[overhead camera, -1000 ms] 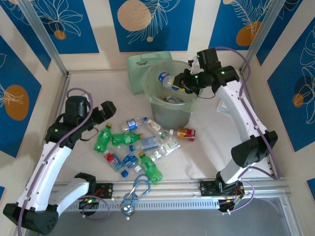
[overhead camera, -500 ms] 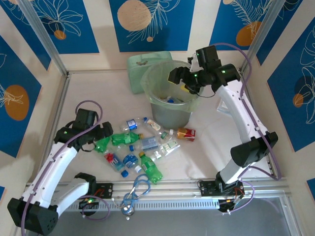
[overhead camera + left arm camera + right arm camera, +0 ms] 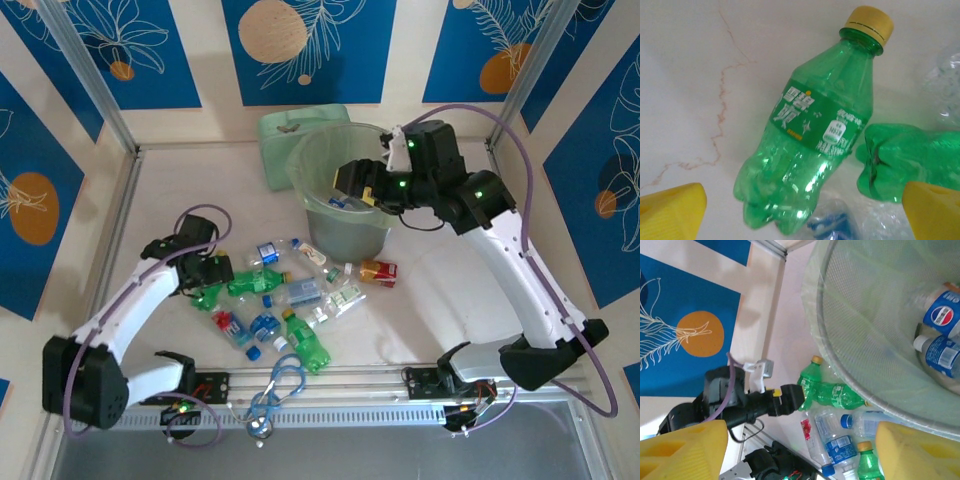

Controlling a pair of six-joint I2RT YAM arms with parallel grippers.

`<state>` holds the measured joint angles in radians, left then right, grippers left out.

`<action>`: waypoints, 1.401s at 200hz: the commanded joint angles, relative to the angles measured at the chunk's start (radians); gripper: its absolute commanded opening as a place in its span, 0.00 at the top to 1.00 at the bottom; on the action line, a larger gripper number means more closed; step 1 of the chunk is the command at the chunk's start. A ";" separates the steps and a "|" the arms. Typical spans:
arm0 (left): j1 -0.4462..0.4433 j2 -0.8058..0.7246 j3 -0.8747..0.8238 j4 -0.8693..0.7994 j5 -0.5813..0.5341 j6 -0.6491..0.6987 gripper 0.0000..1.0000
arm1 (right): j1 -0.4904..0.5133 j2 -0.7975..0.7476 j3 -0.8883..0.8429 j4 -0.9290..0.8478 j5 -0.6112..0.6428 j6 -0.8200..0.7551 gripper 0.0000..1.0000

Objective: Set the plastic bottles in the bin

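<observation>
My left gripper lowers its open fingers astride the green bottle's shoulder [image 3: 840, 72] below next, past the label, where bare table leaves room on both sides.
A green bottle [image 3: 815, 130] with a yellow cap lies on the table, its base between the open yellow fingers of my left gripper [image 3: 800, 220]. In the top view the left gripper [image 3: 208, 278] sits low over that bottle [image 3: 207, 294], at the left end of a heap of several bottles [image 3: 290, 295]. A second green bottle [image 3: 910, 160] lies beside it. My right gripper [image 3: 352, 185] hangs open and empty over the bin [image 3: 340, 238]. Inside the bin [image 3: 865, 315] lie blue-labelled bottles [image 3: 940, 315]. The right gripper [image 3: 800, 455] holds nothing.
A flat mint-green box [image 3: 290, 135] stands behind the bin. Blue scissors-like loops [image 3: 283, 385] lie by the front rail. A red-labelled bottle [image 3: 378, 272] lies right of the heap. Walls close in the table on three sides.
The right gripper let go of a blue-labelled bottle into the bin and now hangs open over it. The left gripper swung down and nearer, onto the leftmost green bottle.
</observation>
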<state>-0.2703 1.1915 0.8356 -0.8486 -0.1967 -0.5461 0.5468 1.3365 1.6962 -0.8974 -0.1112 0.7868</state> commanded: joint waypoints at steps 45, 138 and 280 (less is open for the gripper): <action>0.028 0.167 0.036 0.080 -0.048 0.071 0.03 | 0.078 -0.053 -0.120 0.060 0.063 0.061 0.22; 0.085 0.306 0.048 0.153 -0.023 0.088 0.07 | 0.093 -0.080 -0.177 0.072 0.076 0.086 0.22; 0.152 0.372 0.163 0.161 -0.018 0.115 0.36 | 0.171 -0.082 -0.218 0.105 0.122 0.073 0.23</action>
<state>-0.1337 1.6165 0.9573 -0.6659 -0.2180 -0.4431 0.6735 1.2575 1.4731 -0.8169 -0.0208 0.8825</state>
